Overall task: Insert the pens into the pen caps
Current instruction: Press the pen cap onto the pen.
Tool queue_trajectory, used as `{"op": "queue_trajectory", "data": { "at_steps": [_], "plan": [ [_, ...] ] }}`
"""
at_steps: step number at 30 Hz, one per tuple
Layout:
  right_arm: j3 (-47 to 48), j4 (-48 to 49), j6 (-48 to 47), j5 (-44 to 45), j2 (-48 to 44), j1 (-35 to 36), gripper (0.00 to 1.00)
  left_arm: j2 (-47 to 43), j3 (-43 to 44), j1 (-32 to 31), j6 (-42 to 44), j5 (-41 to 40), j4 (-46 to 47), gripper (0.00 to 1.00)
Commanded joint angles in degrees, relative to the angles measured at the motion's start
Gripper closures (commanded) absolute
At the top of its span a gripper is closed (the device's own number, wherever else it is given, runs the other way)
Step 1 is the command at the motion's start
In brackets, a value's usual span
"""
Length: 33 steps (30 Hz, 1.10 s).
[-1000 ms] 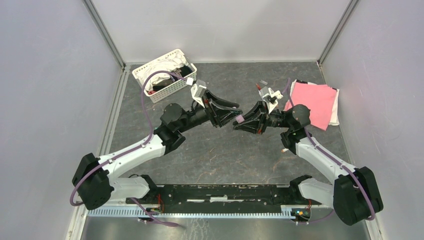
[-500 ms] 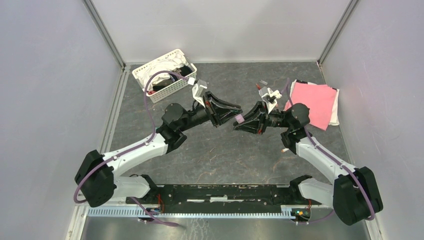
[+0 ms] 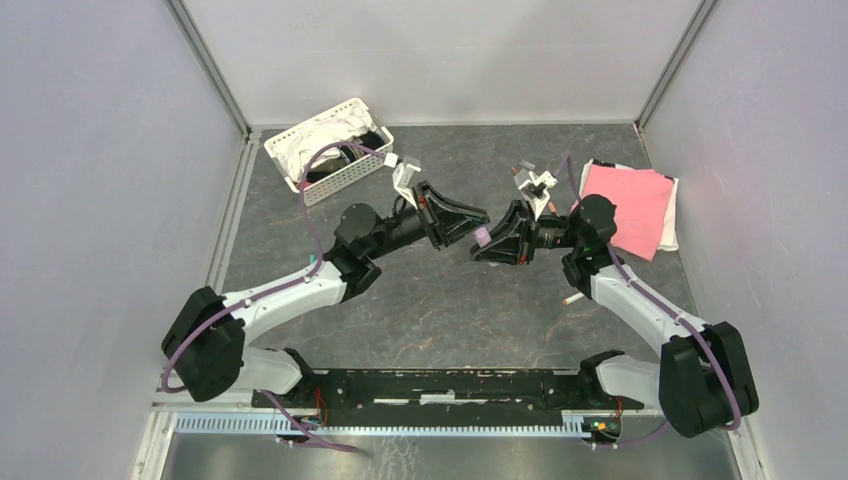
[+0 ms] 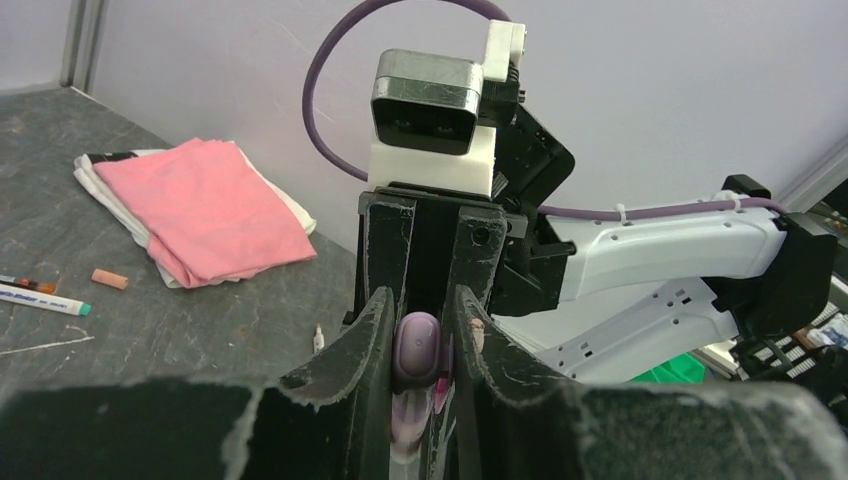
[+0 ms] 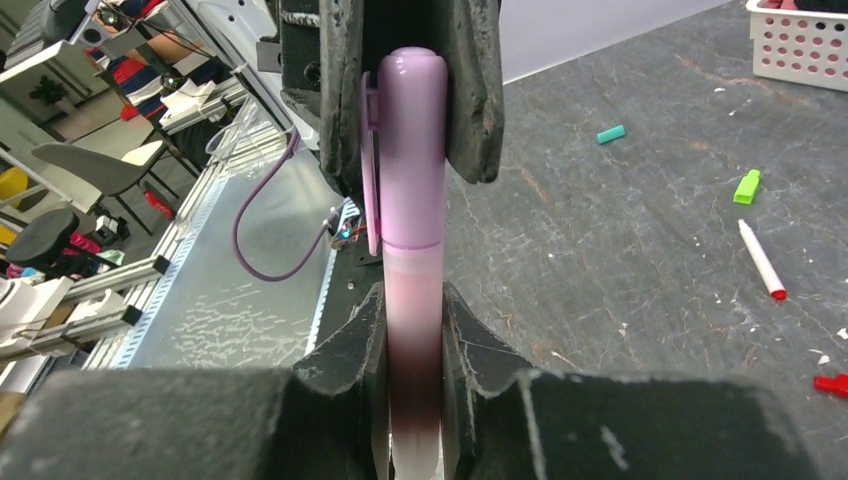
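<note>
Next, the right gripper carries the capped purple pen outward and lowers it to the bare far tabletop to release it there.
My two grippers meet tip to tip above the middle of the table. My right gripper (image 3: 492, 246) (image 5: 414, 330) is shut on the pale barrel of a purple pen (image 5: 414, 300). My left gripper (image 3: 474, 226) (image 4: 420, 335) is shut on the purple pen cap (image 3: 482, 237) (image 4: 418, 345) (image 5: 408, 140), which sits over the pen's end; pen and cap are in one line. A teal cap (image 5: 610, 133), a green cap (image 5: 746, 186), a red cap (image 5: 830, 384) and a red-tipped pen (image 5: 762, 260) lie on the table. An orange cap (image 4: 109, 278) and a teal-ended pen (image 4: 45, 298) lie near the cloth.
A white basket (image 3: 330, 150) with cloth and dark items stands at the back left. A pink cloth (image 3: 625, 205) (image 4: 205, 205) on a white one lies at the back right. A brown-ended pen (image 4: 25, 284) lies beside the teal one. Walls enclose the table.
Both grippers have edged closer together, with the left arm reaching further to the right. The purple cap stays between the tips.
</note>
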Motion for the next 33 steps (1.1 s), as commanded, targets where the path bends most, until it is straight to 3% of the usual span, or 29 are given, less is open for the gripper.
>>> {"op": "queue_trajectory", "data": {
  "at_steps": [1,3,5,7,8,11,12,16,21,23,26,31,33],
  "plan": [
    [7.0,3.1,-3.6,8.4,0.0,0.5,1.0,4.9,-0.2,-7.3,-1.2,14.6,-16.0,0.98],
    [6.1,7.8,-0.5,7.9,-0.2,0.6,1.0,6.1,-2.8,-7.2,-5.9,18.6,-7.2,0.98],
    [4.0,21.4,9.6,8.2,0.0,0.6,1.0,9.0,-4.9,-7.3,-13.9,22.8,6.0,0.98],
    [5.0,22.9,11.4,8.2,-0.1,0.3,1.0,11.6,-5.9,-7.3,-19.8,24.9,16.1,0.98],
    [5.6,21.7,10.9,8.4,-0.1,0.1,1.0,11.8,-6.0,-7.4,-18.7,24.8,14.7,0.98],
    [6.0,20.0,9.9,9.0,-0.1,-0.8,1.0,7.6,-3.3,-8.5,-0.8,20.4,-11.5,0.98],
    [6.2,18.0,8.2,9.0,-0.1,-0.9,1.0,7.1,-2.8,-9.0,1.3,19.6,-16.4,0.98],
    [8.2,6.4,-1.2,9.0,-0.1,-0.8,1.0,5.8,-3.5,-9.1,3.8,19.5,-22.0,0.98],
    [11.5,-17.4,-21.6,8.5,-0.8,1.3,1.0,2.9,-1.8,-8.6,4.0,11.4,-23.7,0.98],
    [11.0,-22.0,-26.7,8.6,-1.5,1.4,1.0,1.2,-0.5,-7.2,3.8,7.5,-23.7,0.97],
    [9.3,-25.4,-30.5,8.5,-2.4,1.5,1.0,-2.0,0.6,-4.9,3.1,1.6,-22.3,0.86],
    [6.3,-27.0,-33.2,7.5,-3.6,1.3,1.0,-7.9,1.0,-3.6,3.3,-7.3,-18.3,0.42],
    [6.1,-29.7,-36.2,7.6,-3.6,1.2,1.0,-10.4,1.3,-3.5,5.8,-9.7,-19.2,0.34]
  ]
}}
